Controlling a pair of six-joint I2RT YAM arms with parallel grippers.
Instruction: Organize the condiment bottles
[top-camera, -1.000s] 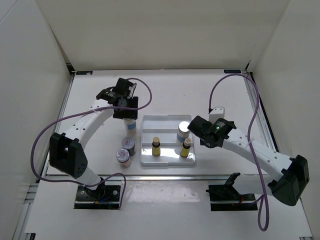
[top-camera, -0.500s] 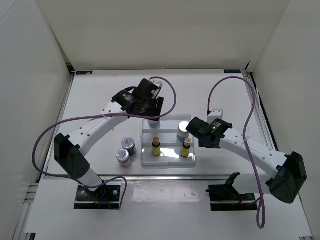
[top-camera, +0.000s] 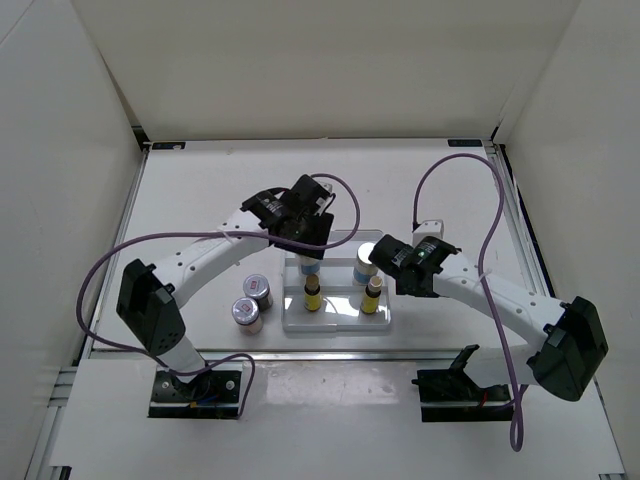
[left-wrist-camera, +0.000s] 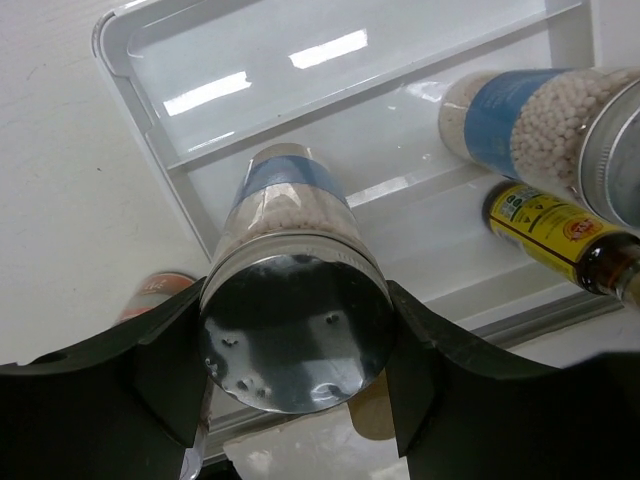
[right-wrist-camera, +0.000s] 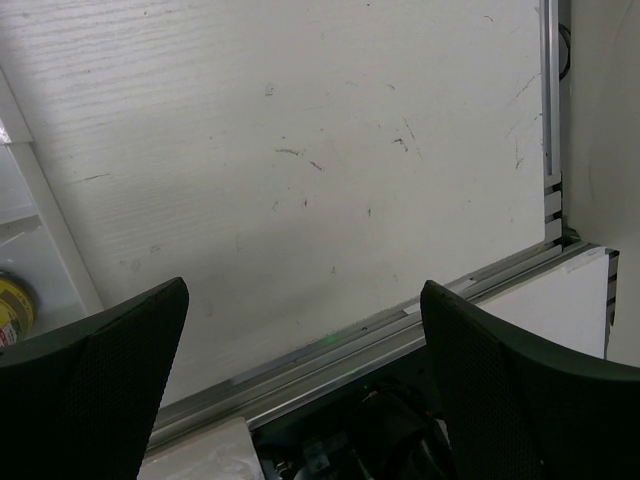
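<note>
Next, my left gripper moves down slightly, sets the jar upon the tray's middle step and lets go, since the other blue-labelled jar stands along that step.
My left gripper (top-camera: 306, 240) is shut on a white shaker jar (left-wrist-camera: 290, 215) with a silver lid (left-wrist-camera: 295, 335) and a blue label. It holds the jar upright over the left end of the white stepped tray (top-camera: 335, 322). Whether the jar touches the tray I cannot tell. In the tray stand another blue-labelled shaker jar (top-camera: 365, 263) and two yellow tan-capped bottles (top-camera: 312, 295) (top-camera: 373, 297). Two more shaker jars (top-camera: 259, 291) (top-camera: 245, 314) stand on the table left of the tray. My right gripper (top-camera: 388, 262) is open and empty just right of the tray.
The tray rim (left-wrist-camera: 130, 60) shows in the left wrist view, with the second jar (left-wrist-camera: 530, 120) and a yellow bottle (left-wrist-camera: 560, 235) to the right. The right wrist view shows bare table (right-wrist-camera: 330, 150) and the table's metal edge rail (right-wrist-camera: 400, 335).
My left arm has swung right with the shaker jar, from the table left of the tray to over the tray's left end. My right gripper has shifted slightly left.
</note>
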